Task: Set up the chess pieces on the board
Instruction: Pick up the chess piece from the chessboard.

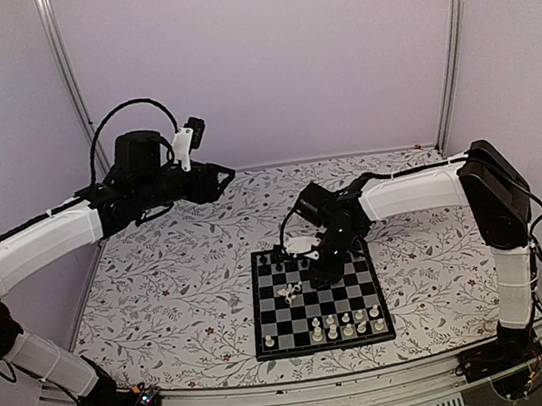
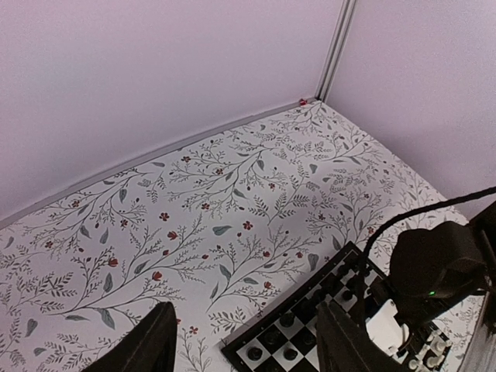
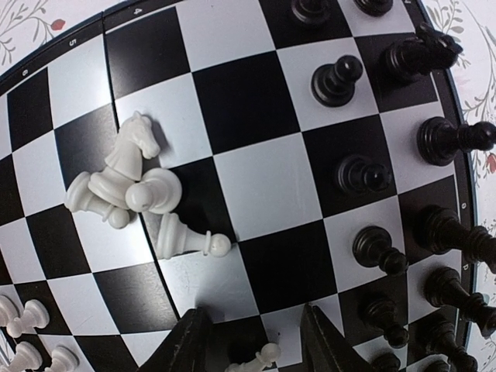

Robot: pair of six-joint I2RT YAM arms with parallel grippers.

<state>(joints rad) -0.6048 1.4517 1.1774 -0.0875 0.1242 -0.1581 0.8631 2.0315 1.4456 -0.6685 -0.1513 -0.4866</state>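
My right gripper slides to the right in the top view next and closes on the white pawn, which shows mainly its head between my fingers.
The board (image 1: 270, 336) lies at the table's front middle. Black chess pieces (image 3: 364, 174) stand in two rows on its far side, and cream-white pieces (image 1: 346, 325) stand on its near rows. A small heap of fallen white pieces (image 3: 124, 182), a knight among them, lies mid-board, with a toppled white pawn (image 3: 182, 239) beside it. My right gripper (image 3: 252, 316) hovers low over the board (image 3: 256, 178), jaws open, and a white pawn (image 3: 260, 360) lies tilted between its fingers (image 3: 190, 345). My left gripper (image 2: 248, 329) is open and empty, raised at the back left (image 1: 225, 177).
The table wears a floral cloth (image 1: 172, 288). Pale walls and metal corner posts (image 1: 450, 36) close in the back and sides. The right arm (image 2: 442, 271) and its cable reach over the board's far corner (image 2: 267, 341) in the left wrist view.
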